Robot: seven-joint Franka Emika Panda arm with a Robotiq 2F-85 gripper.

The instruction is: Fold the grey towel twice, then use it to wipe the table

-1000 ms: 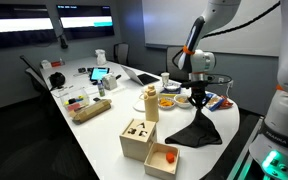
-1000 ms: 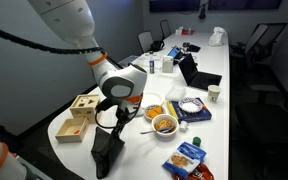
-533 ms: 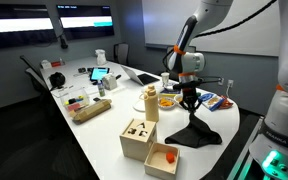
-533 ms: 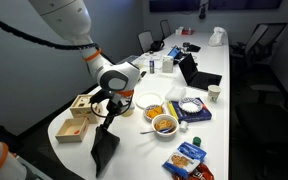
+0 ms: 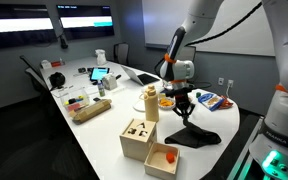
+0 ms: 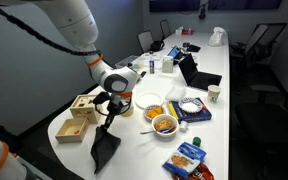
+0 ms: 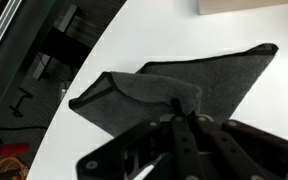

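Note:
My gripper will next bring the towel's raised corner down toward the wooden boxes and let go of it at the towel's edge (image 7: pixel 206 64) beside them, because the corner is still hanging above the cloth.
The grey towel (image 5: pixel 197 135) lies at the near end of the white table (image 5: pixel 104 135), with one corner lifted. It also shows in the other exterior view (image 6: pixel 105 150) and in the wrist view (image 7: pixel 194 85). My gripper (image 5: pixel 186 111) is shut on the towel's raised corner and holds it above the rest of the cloth. In the wrist view the closed fingers (image 7: pixel 184 112) pinch a fold of the cloth, and the towel spreads out on the table beneath.
Two wooden boxes (image 5: pixel 137 138) (image 5: pixel 162 158) stand beside the towel. Bowls of food (image 6: pixel 164 124), snack packets (image 6: pixel 189 156), a tan bottle (image 5: pixel 151 102), a laptop (image 6: pixel 189 72) and cups fill the table behind. The table edge is close to the towel.
My gripper has moved with the towel's corner toward the wooden boxes, pulling that corner over the rest of the cloth. The towel now lies flatter on the table.

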